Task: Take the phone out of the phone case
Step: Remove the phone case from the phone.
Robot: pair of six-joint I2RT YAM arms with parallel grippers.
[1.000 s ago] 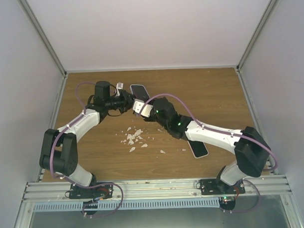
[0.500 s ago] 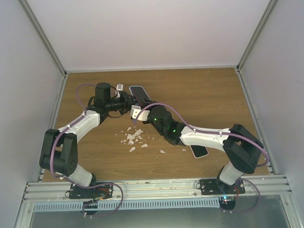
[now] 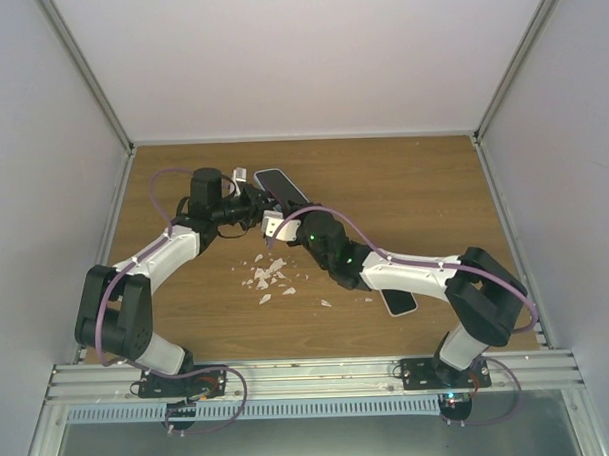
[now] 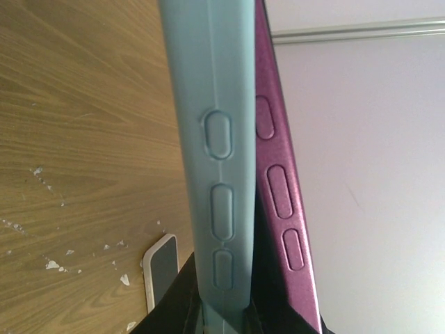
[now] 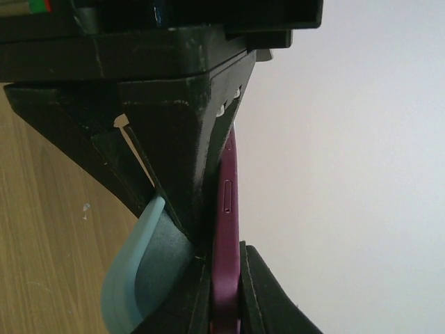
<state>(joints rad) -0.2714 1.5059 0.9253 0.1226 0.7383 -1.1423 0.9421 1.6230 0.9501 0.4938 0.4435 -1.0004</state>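
Observation:
My left gripper will next bring the light-blue case down and back onto the tabletop beside the white flakes and let it go, as my right gripper holds the phone.
A light-blue phone case and a purple phone stand edge-on side by side, held above the table. They are spread apart at the near end and touch further up. My left gripper is shut on the light-blue case. My right gripper is shut on the purple phone, with the case's curled edge to its left. In the top view the phone and case sit at the back middle between the left gripper and the right gripper.
A second phone with a pale rim lies flat on the wooden table, under the right forearm; it also shows in the left wrist view. White flakes are scattered at the table's middle. White walls enclose the table.
The right arm has moved only slightly, closing its gripper on the phone. The phone and case have shifted slightly left and back.

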